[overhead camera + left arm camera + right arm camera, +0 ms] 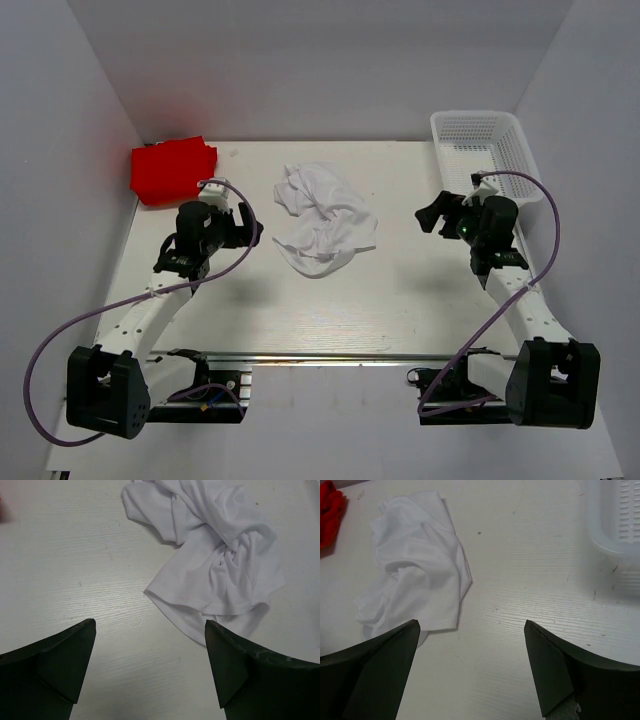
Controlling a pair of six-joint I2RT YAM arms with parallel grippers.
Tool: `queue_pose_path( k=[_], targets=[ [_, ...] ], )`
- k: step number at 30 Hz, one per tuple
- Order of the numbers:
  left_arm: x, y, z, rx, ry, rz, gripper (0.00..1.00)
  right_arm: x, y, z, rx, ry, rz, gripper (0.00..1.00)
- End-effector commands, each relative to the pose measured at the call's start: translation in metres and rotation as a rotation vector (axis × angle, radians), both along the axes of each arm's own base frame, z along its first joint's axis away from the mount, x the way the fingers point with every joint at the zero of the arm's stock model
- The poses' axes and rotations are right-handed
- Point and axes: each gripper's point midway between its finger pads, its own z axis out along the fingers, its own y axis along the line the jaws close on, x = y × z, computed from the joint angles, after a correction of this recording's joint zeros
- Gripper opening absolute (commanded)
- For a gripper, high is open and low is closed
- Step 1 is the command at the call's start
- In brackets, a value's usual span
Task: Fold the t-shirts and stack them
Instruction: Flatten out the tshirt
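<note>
Next, my left gripper moves down and across to the white t-shirt's near edge (284, 250) (159, 600) beside its pointed corner.
The white t-shirt (322, 220) lies crumpled in the middle of the table; it also shows in the left wrist view (220, 560) and the right wrist view (415, 570). The red t-shirt (170, 168) sits folded at the far left corner, its edge showing in the right wrist view (330, 512). My left gripper (248, 228) is open and empty, just left of the white shirt, above the table (150, 625). My right gripper (432, 214) is open and empty, to the right of the white shirt (470, 625).
A white plastic mesh basket (485, 148) stands at the far right corner, also in the right wrist view (620, 520). White walls enclose the table on three sides. Purple cables loop beside both arms.
</note>
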Motion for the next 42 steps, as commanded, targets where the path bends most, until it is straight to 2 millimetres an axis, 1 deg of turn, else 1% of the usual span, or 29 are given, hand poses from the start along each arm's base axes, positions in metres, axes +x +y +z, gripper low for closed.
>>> queue_pose_path(
  k=[1,5,7,8,9,10,11,12,14,15,16,17,18,19,20,21,23,24,25,26,29,30,32,33,36,37,39,41,42],
  targets=[
    [-0.007,-0.008,0.0,-0.007,0.005,-0.055,1.0,-0.004,0.006,0.02,0.028,-0.083,0.025,0.9],
    [-0.008,-0.015,-0.014,-0.004,0.046,-0.105,1.0,-0.007,0.003,0.026,0.028,-0.102,0.006,0.9],
    [-0.005,-0.024,-0.031,-0.001,0.096,-0.146,1.0,-0.009,0.004,0.019,0.043,-0.079,-0.001,0.9],
    [-0.007,-0.029,-0.031,-0.006,0.097,-0.164,1.0,-0.009,0.003,0.016,0.043,-0.068,-0.004,0.9],
    [-0.002,-0.03,-0.029,-0.006,0.099,-0.164,1.0,-0.007,0.003,0.017,0.046,-0.063,-0.003,0.9],
    [-0.002,-0.034,-0.046,0.003,0.147,-0.174,1.0,-0.007,0.005,0.008,0.053,-0.025,0.006,0.9],
    [0.0,-0.04,-0.046,0.005,0.158,-0.188,1.0,-0.003,0.007,0.005,0.049,0.003,0.02,0.9],
    [-0.001,-0.047,-0.06,0.014,0.198,-0.207,1.0,-0.007,0.011,-0.001,0.06,0.042,0.046,0.9],
    [0.003,-0.057,-0.067,0.02,0.216,-0.23,1.0,-0.002,0.016,-0.005,0.064,0.067,0.082,0.9],
    [-0.001,-0.066,-0.083,0.031,0.255,-0.255,1.0,-0.006,0.033,-0.016,0.072,0.112,0.137,0.9],
    [0.0,-0.071,-0.087,0.034,0.266,-0.265,1.0,-0.005,0.035,-0.015,0.071,0.114,0.151,0.9],
    [0.003,-0.076,-0.088,0.035,0.264,-0.275,1.0,-0.005,0.038,-0.025,0.073,0.15,0.159,0.9],
    [0.005,-0.08,-0.099,0.055,0.288,-0.274,1.0,-0.003,0.041,-0.032,0.067,0.171,0.166,0.9],
    [0.008,-0.081,-0.095,0.053,0.278,-0.275,1.0,-0.002,0.042,-0.038,0.06,0.188,0.17,0.9],
    [0.008,-0.084,-0.106,0.073,0.303,-0.271,1.0,-0.002,0.046,-0.041,0.054,0.197,0.174,0.9],
    [0.011,-0.084,-0.11,0.08,0.309,-0.264,1.0,0.0,0.051,-0.047,0.047,0.215,0.184,0.9],
    [0.012,-0.093,-0.113,0.082,0.308,-0.272,1.0,0.0,0.06,-0.051,0.036,0.223,0.211,0.9],
    [0.012,-0.091,-0.122,0.094,0.328,-0.263,1.0,0.003,0.063,-0.049,0.034,0.22,0.217,0.9],
    [0.017,-0.093,-0.121,0.085,0.323,-0.258,0.98,0.001,0.073,-0.066,0.023,0.267,0.241,0.89],
    [0.015,-0.094,-0.127,0.096,0.336,-0.247,0.97,0.002,0.074,-0.07,0.012,0.281,0.238,0.87],
    [0.022,-0.098,-0.137,0.106,0.358,-0.232,0.79,0.006,0.091,-0.094,-0.024,0.362,0.262,0.85],
    [0.026,-0.1,-0.135,0.097,0.356,-0.227,0.67,0.006,0.095,-0.098,-0.039,0.37,0.265,0.85],
    [0.029,-0.1,-0.137,0.098,0.36,-0.213,0.52,0.005,0.107,-0.112,-0.049,0.406,0.284,0.85],
    [0.03,-0.101,-0.136,0.095,0.351,-0.213,0.36,0.007,0.107,-0.116,-0.063,0.417,0.269,0.85],
    [0.034,-0.101,-0.129,0.078,0.336,-0.195,0.04,0.014,0.118,-0.13,-0.094,0.447,0.263,0.84],
    [0.034,-0.101,-0.126,0.073,0.323,-0.195,0.0,0.017,0.121,-0.135,-0.096,0.457,0.26,0.84],
    [0.031,-0.104,-0.118,0.068,0.303,-0.205,0.0,0.019,0.128,-0.142,-0.098,0.475,0.248,0.78],
    [0.033,-0.108,-0.095,0.039,0.239,-0.217,0.0,0.021,0.135,-0.148,-0.095,0.486,0.253,0.71],
    [0.031,-0.109,-0.083,0.023,0.207,-0.228,0.0,0.022,0.141,-0.152,-0.094,0.491,0.268,0.6]
  ],
)
